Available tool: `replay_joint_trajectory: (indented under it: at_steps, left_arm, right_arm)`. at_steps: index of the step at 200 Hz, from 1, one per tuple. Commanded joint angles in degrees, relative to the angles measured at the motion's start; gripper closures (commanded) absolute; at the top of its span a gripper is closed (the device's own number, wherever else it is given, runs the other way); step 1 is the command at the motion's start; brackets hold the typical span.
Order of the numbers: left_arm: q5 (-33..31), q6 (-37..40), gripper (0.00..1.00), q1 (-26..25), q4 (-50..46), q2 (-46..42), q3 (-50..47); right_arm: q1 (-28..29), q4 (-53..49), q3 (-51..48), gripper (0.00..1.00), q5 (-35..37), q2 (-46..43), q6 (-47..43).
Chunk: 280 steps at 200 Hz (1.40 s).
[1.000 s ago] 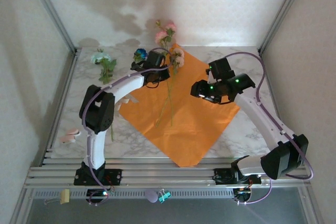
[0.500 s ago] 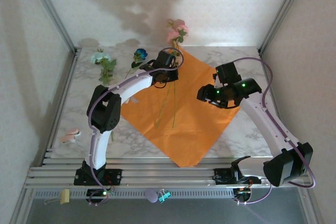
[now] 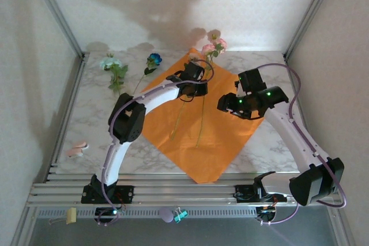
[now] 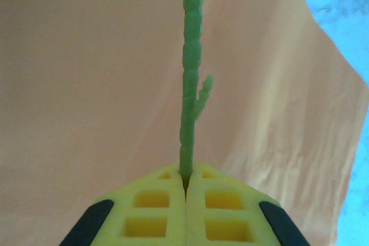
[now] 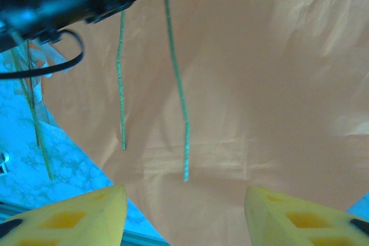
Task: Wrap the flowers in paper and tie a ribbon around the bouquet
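Observation:
The left gripper will next lower the thin green stem [image 4: 189,90] beside the second stem on the orange paper's far part, as the stem hangs above that part.
The orange paper [image 3: 222,128] lies flat as a diamond in the middle of the table. My left gripper [image 3: 193,84] hovers over its upper part, shut on the thin green stem [image 4: 189,90] of a pink flower [image 3: 213,45]. The blooms stick out past the paper's far corner and the stem hangs down over the sheet [image 5: 176,84]. A second stem [image 5: 121,84] runs alongside it. My right gripper [image 3: 228,103] stands open over the paper's right side, fingers [image 5: 92,211] wide apart with nothing between them. A whitish-green flower [image 3: 110,64] and a blue flower [image 3: 153,59] lie on the marble at the back left.
A small pale pinkish object [image 3: 76,149] lies at the table's left front; I cannot tell what it is. Clips [image 3: 180,215] sit on the rail below the arm bases. Metal frame posts [image 3: 57,15] bound the back corners.
My left gripper has carried the pink flower to the right, from the paper's upper left edge to over its upper middle. The right gripper drew back slightly to the right.

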Motion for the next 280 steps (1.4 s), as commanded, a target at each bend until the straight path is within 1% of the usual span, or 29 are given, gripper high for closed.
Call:
replay_joint_trajectory:
  at_steps: [1, 23, 48, 56, 77, 92, 103, 115, 123, 132, 148, 167, 184, 214, 230, 241, 256, 264, 271, 280]
  left_arm:
    - [0.4, -3.8, 1.0, 0.4, 0.9, 3.8, 5.8]
    - [0.0, -4.3, 1.0, 0.5, -1.6, 6.8, 9.1]
    - [-1.3, -5.2, 1.0, 0.5, -3.0, 7.8, 9.7]
    - [-1.9, -5.5, 0.88, 0.5, -3.8, 7.8, 10.0]
    - [-3.6, -6.3, 0.64, 0.2, -5.3, 5.5, 10.7]
    - [-5.2, -7.2, 0.5, -0.1, -6.7, 1.9, 10.8]
    - [-6.9, -7.6, 0.44, -0.1, -8.6, -1.2, 10.4]
    - [-8.8, -7.3, 0.45, 0.0, -10.4, -4.9, 8.3]
    - [-9.5, -6.5, 0.47, 0.4, -10.7, -7.4, 4.9]
    - [-8.9, -5.0, 0.48, 1.2, -9.9, -10.1, 0.0]
    - [-5.9, -1.3, 0.51, 3.2, -7.5, -12.9, -8.6]
    - [-5.5, 4.7, 0.52, 4.9, -7.5, -13.1, -13.2]
    - [-4.6, 8.5, 0.5, 5.8, -7.9, -11.3, -13.4]
    - [-3.9, 9.5, 0.48, 6.0, -7.3, -7.4, -12.3]
    - [-6.2, 9.1, 0.48, 5.9, -8.4, -4.9, -10.8]
    - [-6.9, 9.2, 0.48, 5.9, -8.4, -4.0, -10.4]
    - [-6.4, 9.1, 0.52, 5.8, -7.2, -3.2, -10.2]
    - [-6.3, 8.9, 0.56, 5.7, -6.9, -3.0, -10.0]
    - [-6.3, 8.9, 0.6, 5.7, -7.0, -2.8, -9.5]
    - [-6.3, 8.7, 0.69, 5.7, -7.4, -2.6, -8.9]
  right_arm:
    - [-0.5, -1.8, -0.9, 0.43, -0.5, -2.2, -1.0]
    - [-0.8, -1.7, -1.8, 0.42, -0.7, -2.4, -1.2]
    - [-1.3, -1.4, -2.1, 0.42, -1.0, -1.2, -1.6]
    - [-1.3, -1.0, -2.1, 0.42, -1.0, -0.6, -1.8]
    - [-1.7, 0.0, -2.2, 0.41, -1.2, 1.6, -2.6]
    - [-2.2, 0.8, -1.7, 0.41, -1.6, 4.2, -3.4]
    - [-2.4, 1.7, -0.8, 0.41, -1.7, 6.7, -4.3]
    - [-2.4, 3.0, 0.4, 0.41, -1.2, 10.0, -5.3]
    - [-2.3, 4.1, 1.2, 0.41, -0.9, 12.2, -5.7]
    - [-2.3, 5.5, 2.0, 0.41, -0.8, 15.4, -5.9]
    - [-1.8, 7.5, 4.7, 0.42, -0.5, 21.3, -6.3]
    - [-0.4, 8.9, 8.8, 0.43, 0.8, 28.0, -6.9]
    - [0.8, 9.3, 12.6, 0.43, 1.5, 33.3, -6.9]
    - [1.7, 9.1, 18.2, 0.44, 3.0, 41.0, -6.4]
    - [1.7, 8.7, 21.4, 0.45, 4.6, 45.2, -7.0]
    - [1.7, 8.3, 23.2, 0.47, 5.2, 47.5, -7.6]
    - [1.8, 8.4, 25.4, 0.51, 5.0, 50.0, -8.4]
    - [1.8, 8.3, 26.2, 0.53, 5.0, 51.1, -8.6]
    - [1.9, 8.2, 26.8, 0.56, 5.0, 51.9, -8.8]
    - [1.9, 8.2, 27.5, 0.6, 5.0, 52.7, -8.8]
